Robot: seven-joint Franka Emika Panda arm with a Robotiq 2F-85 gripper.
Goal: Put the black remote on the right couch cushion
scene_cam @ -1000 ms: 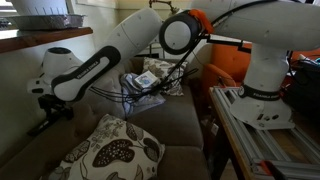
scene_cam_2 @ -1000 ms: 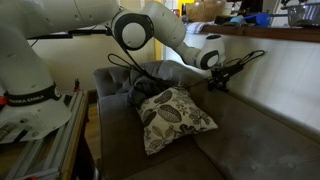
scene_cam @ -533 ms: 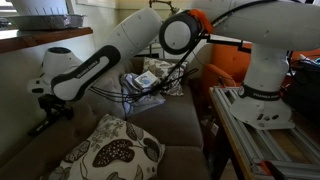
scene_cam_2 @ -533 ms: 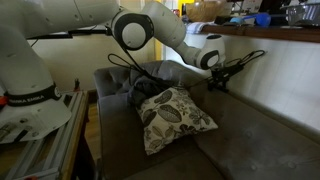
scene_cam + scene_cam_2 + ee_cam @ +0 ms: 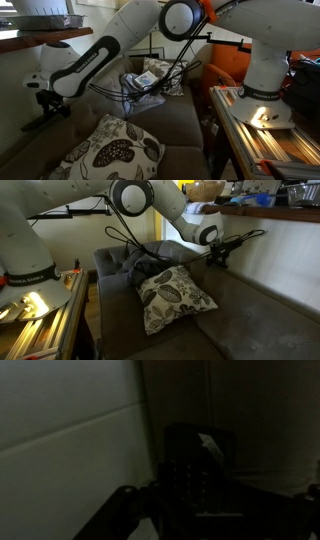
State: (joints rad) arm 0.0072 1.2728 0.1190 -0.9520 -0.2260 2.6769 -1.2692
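The robot's gripper needs to move down and away from the backrest, over the upper edge of the leaf-patterned pillow, because the remote is still high above the seat.
My gripper is up against the couch's backrest, well above the seat, and is shut on the black remote, a slim dark bar that sticks out at a slant. In the other exterior view the gripper holds the remote in front of the pale wall. The wrist view is very dark. It shows the remote with its rows of buttons between my fingers. The grey-brown seat cushion lies below and also shows in an exterior view.
A leaf-patterned throw pillow lies on the seat. Another pillow lies at the couch's end, and cables hang from the robot's arm. A grey blanket lies behind the pillow. The robot's base and metal frame stand beside the couch.
My gripper has risen a little along the backrest with the remote in it. The pillows have not moved.
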